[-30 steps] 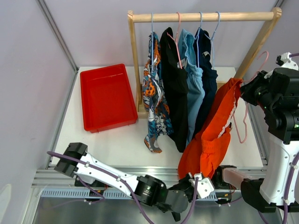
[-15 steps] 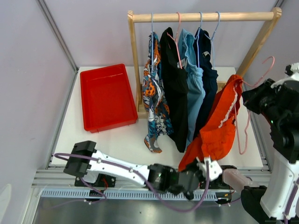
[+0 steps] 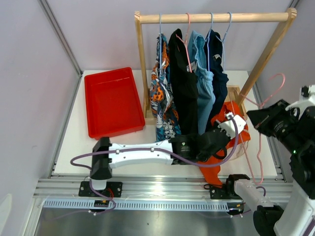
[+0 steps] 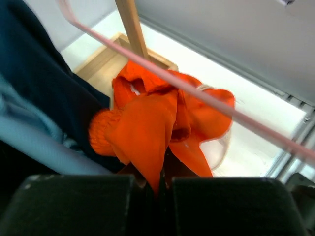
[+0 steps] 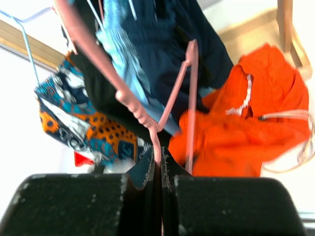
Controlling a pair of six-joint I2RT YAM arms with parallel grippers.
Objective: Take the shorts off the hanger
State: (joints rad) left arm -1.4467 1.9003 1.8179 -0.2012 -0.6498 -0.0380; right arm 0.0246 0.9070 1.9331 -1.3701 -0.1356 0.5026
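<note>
The part of the rack's top bar beside the navy shorts is empty, so my right gripper will lift outward above the bar and then lower the hanger's hook onto that part.
The orange shorts (image 3: 222,147) hang bunched just in front of the rack's right foot, and my left gripper (image 3: 229,133) is shut on a fold of them (image 4: 147,123). Between its fingers (image 4: 158,184) the cloth tapers to a point. My right gripper (image 3: 252,117) is shut on a pink hanger (image 3: 257,147), pinching its wire (image 5: 158,160). The hanger's wire stands mostly bare to the right of the orange shorts (image 5: 246,132); one pink bar (image 4: 197,93) crosses in front of them. Patterned (image 3: 162,98), black (image 3: 184,88), light blue (image 3: 203,83) and navy shorts (image 3: 219,78) hang on the rack.
The wooden rack (image 3: 211,18) stands at the back, its right leg (image 3: 266,54) slanting down beside the hanger. A red tray (image 3: 110,101) lies on the table's left. My left arm (image 3: 142,153) stretches across the front of the table.
My left gripper has carried the orange shorts from the front edge up toward the rack, bunching them close to the hanger. The right gripper and hanger have shifted toward the front.
</note>
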